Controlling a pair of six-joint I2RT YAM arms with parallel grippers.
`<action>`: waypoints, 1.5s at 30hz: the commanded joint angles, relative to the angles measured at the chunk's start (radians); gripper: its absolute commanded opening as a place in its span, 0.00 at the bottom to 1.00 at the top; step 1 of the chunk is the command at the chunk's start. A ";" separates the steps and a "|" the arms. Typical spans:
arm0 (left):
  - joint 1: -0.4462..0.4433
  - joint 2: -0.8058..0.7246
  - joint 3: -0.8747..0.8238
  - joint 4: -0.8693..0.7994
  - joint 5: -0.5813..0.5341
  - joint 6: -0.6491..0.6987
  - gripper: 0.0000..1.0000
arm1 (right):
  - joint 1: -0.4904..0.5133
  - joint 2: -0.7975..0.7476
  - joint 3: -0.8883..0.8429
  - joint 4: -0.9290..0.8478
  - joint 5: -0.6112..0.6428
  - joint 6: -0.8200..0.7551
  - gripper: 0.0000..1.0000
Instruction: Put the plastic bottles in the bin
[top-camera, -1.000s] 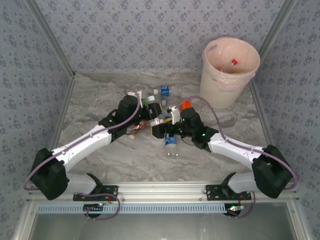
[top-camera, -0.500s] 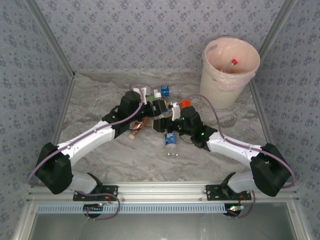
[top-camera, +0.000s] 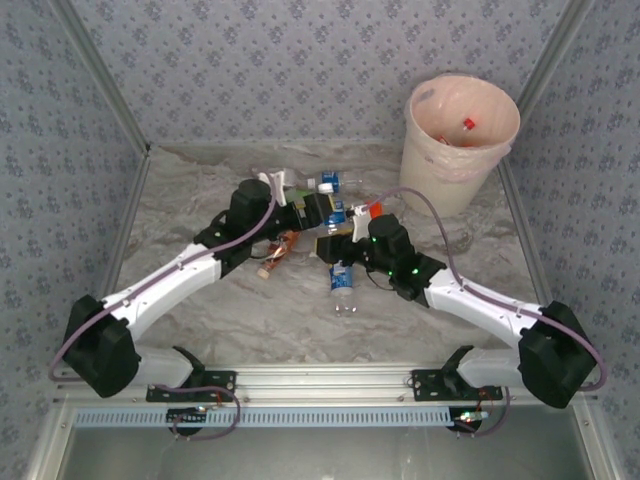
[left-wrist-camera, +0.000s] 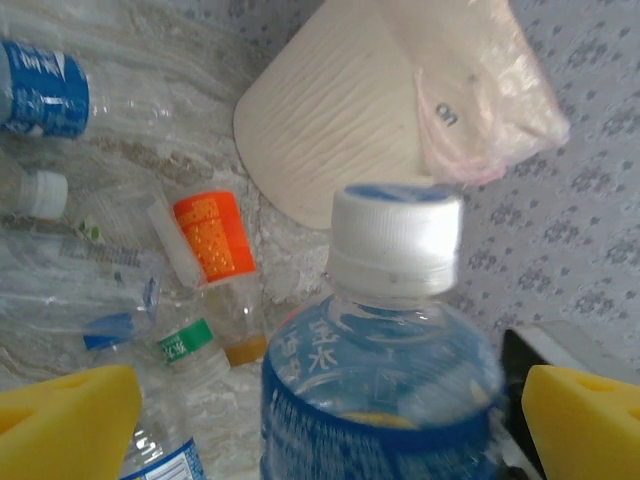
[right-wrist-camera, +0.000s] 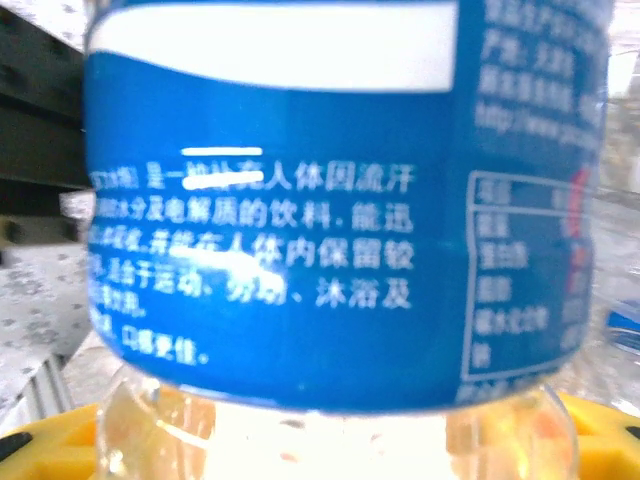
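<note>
My right gripper will lift the bottle and carry it outward over the bin's tall rim, then let go of it inside, because the bin's opening (top-camera: 462, 112) is outward of the gripper.
A clear bottle with a blue label (left-wrist-camera: 385, 330) and a white cap hangs above the table centre (top-camera: 337, 214), its cap pointing at the back wall. My right gripper (right-wrist-camera: 330, 440) is shut on its clear lower part (right-wrist-camera: 330, 220), a yellow finger (right-wrist-camera: 40, 445) pressing each side. My left gripper (left-wrist-camera: 325, 410) is open around the same bottle, with its pads (left-wrist-camera: 70, 420) standing off the sides. In the top view the left gripper (top-camera: 326, 212) and right gripper (top-camera: 335, 238) meet there. The cream-white bin (top-camera: 440, 180) with its pink bag stands at the back right.
Loose bottles lie round the grippers: a blue-labelled one (top-camera: 343, 281) in front, another (top-camera: 328, 183) behind, an orange-labelled one (left-wrist-camera: 212, 240), a green-labelled one (left-wrist-camera: 190, 345) and a brownish one (top-camera: 275, 255) to the left. Patterned walls close the table on three sides.
The left gripper has opened and let go of the blue-labelled bottle. The right gripper has come up against it from the front.
</note>
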 joint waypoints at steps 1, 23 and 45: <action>0.027 -0.080 0.018 0.014 -0.005 -0.010 0.98 | -0.035 -0.034 0.030 -0.114 0.083 -0.056 0.51; 0.037 -0.274 -0.203 -0.206 -0.444 0.086 0.98 | -0.291 0.144 0.726 -0.482 0.249 -0.268 0.52; 0.145 -0.244 -0.241 -0.356 -0.348 0.183 0.98 | -0.712 0.425 1.089 -0.748 0.263 -0.308 0.59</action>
